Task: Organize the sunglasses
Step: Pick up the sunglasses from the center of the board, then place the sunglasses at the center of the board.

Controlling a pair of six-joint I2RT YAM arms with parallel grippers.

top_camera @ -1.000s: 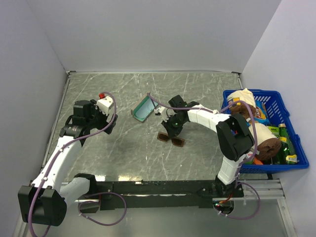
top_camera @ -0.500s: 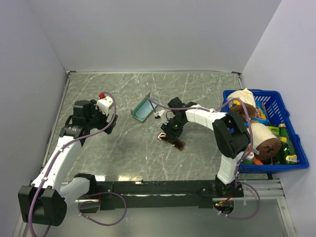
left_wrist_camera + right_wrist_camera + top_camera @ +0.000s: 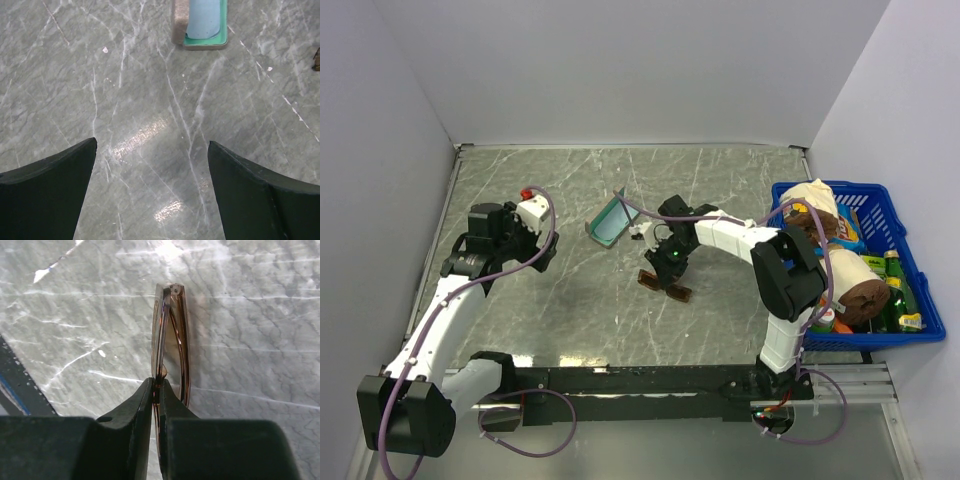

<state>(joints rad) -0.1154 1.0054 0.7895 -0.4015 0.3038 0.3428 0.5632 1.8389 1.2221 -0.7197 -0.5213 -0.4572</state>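
I should lift the sunglasses with my right gripper next, then lower and release them on the bare tabletop between case (image 3: 610,221) and bar, because that spot is below the gripper.
The sunglasses (image 3: 663,284), amber-brown lenses in a thin dark frame, are at the table's middle. My right gripper (image 3: 669,266) is shut on them. In the right wrist view the sunglasses (image 3: 170,335) stand on edge, pinched at the bridge between my right gripper's (image 3: 158,386) fingertips, over the marble surface. The open case (image 3: 610,221) with a light blue cloth inside lies up and left of them; it also shows in the left wrist view (image 3: 200,25). My left gripper (image 3: 150,165) is open and empty above bare table at the left (image 3: 525,250).
A blue basket (image 3: 910,290) full of bottles and packages stands at the right edge. A metal rail runs along the near edge (image 3: 640,380). White walls enclose the table on the left, back and right.
My right gripper came down onto the sunglasses, closed on them and tipped them up on edge. The case and the left arm have not moved.
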